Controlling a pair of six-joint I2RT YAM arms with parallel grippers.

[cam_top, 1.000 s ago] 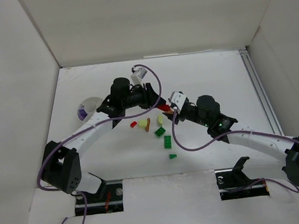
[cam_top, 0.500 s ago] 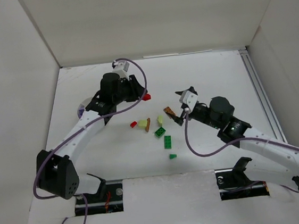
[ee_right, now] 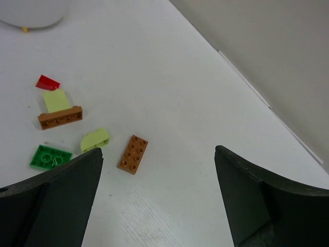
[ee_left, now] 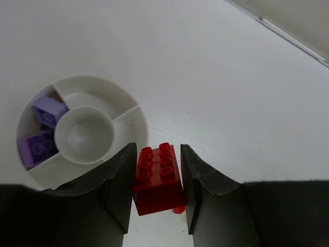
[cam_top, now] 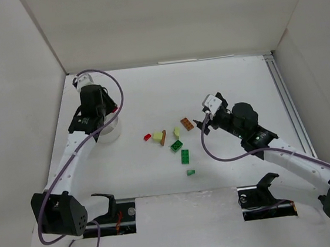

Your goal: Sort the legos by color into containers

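Next, my left gripper will move down and across to release the red lego, since the container's empty near section [cam_top: 109, 136] [ee_left: 69, 172] lies below the gripper, to its left in the wrist view.
My left gripper [ee_left: 158, 153] is shut on a red lego [ee_left: 157, 177], held just right of a round white divided container [ee_left: 82, 82] whose left compartments hold two purple legos [ee_left: 49, 110]. From above, that gripper [cam_top: 106, 113] hangs over the container [cam_top: 111, 132] at the left. My right gripper [ee_right: 158, 152] stands wide open with nothing in it, above an orange-brown lego [ee_right: 132, 154] lying flat on the table [cam_top: 187, 123]. Left of it lie a red wedge [ee_right: 47, 82], pale green pieces [ee_right: 56, 100] and a green lego [ee_right: 50, 157].
A brown plate lego [cam_top: 164, 137], two more green legos [cam_top: 184, 156] and a tiny green one [cam_top: 190, 172] lie mid-table. White walls enclose the table on three sides, with a metal rail [cam_top: 287, 105] along the right edge.
My left arm swung left from the centre to the container, carrying the red lego. My right gripper opened, left the orange-brown lego on the table and drew back to the right.
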